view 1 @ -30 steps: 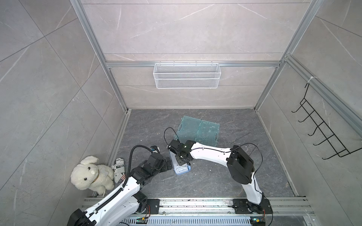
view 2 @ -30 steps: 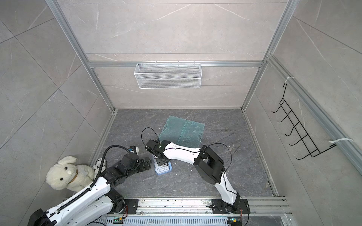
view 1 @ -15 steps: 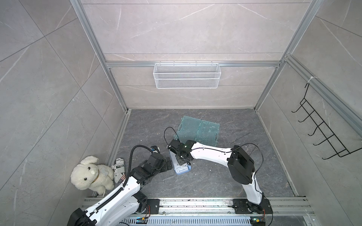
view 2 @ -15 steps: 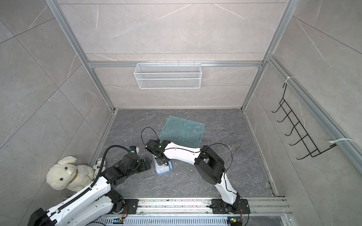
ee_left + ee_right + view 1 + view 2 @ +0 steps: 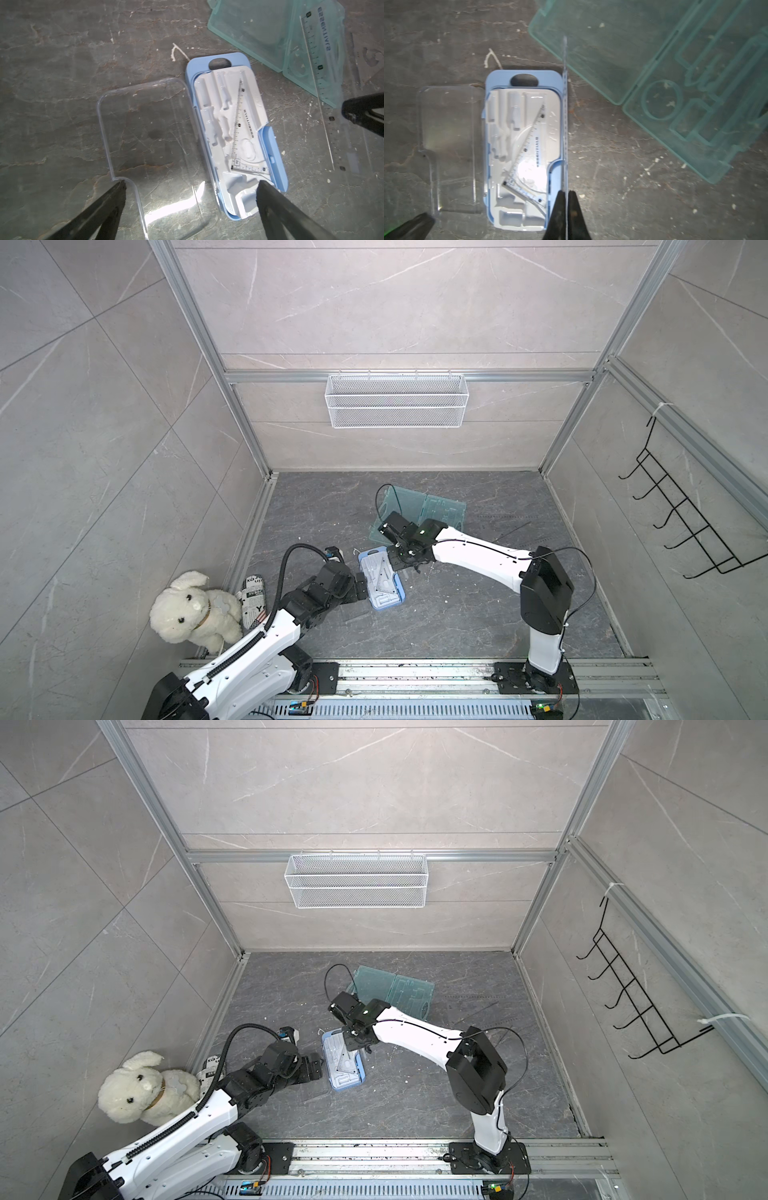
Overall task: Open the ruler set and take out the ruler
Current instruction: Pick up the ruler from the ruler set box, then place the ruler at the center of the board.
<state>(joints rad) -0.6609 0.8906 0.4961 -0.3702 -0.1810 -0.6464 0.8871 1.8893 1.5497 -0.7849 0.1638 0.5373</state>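
My right gripper needs to swing next toward the wall with the hook rack, past the green translucent case. It should then let go of the ruler on the open floor, away from both cases.
The ruler set lies open on the dark floor: a blue case with a white moulded tray, its clear lid folded flat beside it. A clear set square rests in the tray. My right gripper is shut on a clear ruler, held on edge just above the case's long side. My left gripper is open, low at the case's end, one fingertip over the lid and the other over the tray.
A green translucent case lies open just behind the ruler set. A white plush dog and a newsprint roll sit at the left wall. A wire basket hangs on the back wall, a black hook rack on the right.
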